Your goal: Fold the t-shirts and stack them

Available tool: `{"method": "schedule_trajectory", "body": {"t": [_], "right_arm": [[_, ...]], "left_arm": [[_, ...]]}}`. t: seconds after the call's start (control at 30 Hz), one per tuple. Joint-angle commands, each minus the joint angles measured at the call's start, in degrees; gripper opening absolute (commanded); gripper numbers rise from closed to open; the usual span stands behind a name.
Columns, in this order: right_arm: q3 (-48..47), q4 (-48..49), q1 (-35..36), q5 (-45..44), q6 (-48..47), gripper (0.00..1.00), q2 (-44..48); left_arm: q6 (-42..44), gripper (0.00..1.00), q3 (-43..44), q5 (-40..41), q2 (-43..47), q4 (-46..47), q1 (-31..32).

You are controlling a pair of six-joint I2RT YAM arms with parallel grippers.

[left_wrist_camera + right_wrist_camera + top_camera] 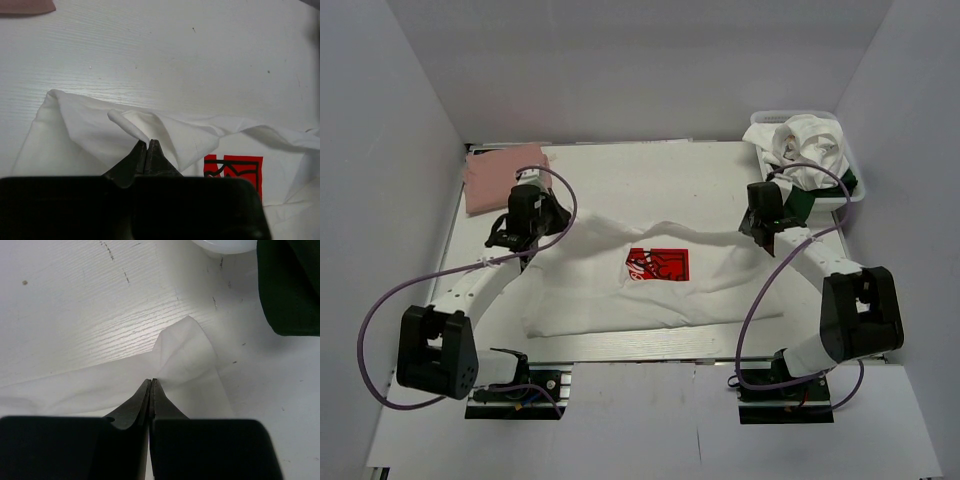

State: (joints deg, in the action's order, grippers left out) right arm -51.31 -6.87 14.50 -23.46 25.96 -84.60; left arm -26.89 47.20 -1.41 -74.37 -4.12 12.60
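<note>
The t-shirt's lifted edge in my left gripper next needs to be pulled back toward my base over the white cloth [131, 126] beside the red print and let go, as the near half of the t-shirt lies flat.
A large white t-shirt [620, 295] with a red square print [658, 265] lies across the middle of the table. My left gripper [528, 238] is shut on its far left edge, and a fold of white cloth [131, 126] rises from the fingertips. My right gripper [757, 232] is shut on its far right edge, where a corner of white cloth [186, 347] shows past the tips. The shirt's far edge is lifted between the two grippers. A folded salmon-pink t-shirt [500, 175] lies at the back left. More white and dark green t-shirts [805, 150] fill the basket.
A white plastic mesh basket [851, 190] stands at the back right corner, close behind my right gripper. Dark green cloth [290, 285] hangs over its side. White walls close in the table on the left, back and right.
</note>
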Motion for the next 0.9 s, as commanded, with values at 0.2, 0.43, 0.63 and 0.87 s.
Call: {"method": "schedule_trajectory", "body": {"t": [0.2, 0.43, 0.63, 0.87], "right_arm": [[5.17, -1.83, 0.0, -1.5, 2.7, 0.0, 11.29], [9.38, -8.33, 0.0, -2.47, 2.35, 0.0, 19.91], [12.2, -9.83, 0.0, -1.76, 4.36, 0.0, 17.55], [9.04, -9.91, -0.18, -0.8, 7.18, 0.34, 14.12]], "left_arm": [[-3.69, 0.0, -6.32, 0.79, 12.48, -5.54, 0.23], [-9.75, 0.0, -16.25, 2.21, 24.7, -10.56, 0.23], [-15.28, 0.48, -19.87, 6.23, 26.38, -22.81, 0.23], [-17.93, 1.0, -17.32, 5.28, 24.97, -28.67, 0.23]]}}
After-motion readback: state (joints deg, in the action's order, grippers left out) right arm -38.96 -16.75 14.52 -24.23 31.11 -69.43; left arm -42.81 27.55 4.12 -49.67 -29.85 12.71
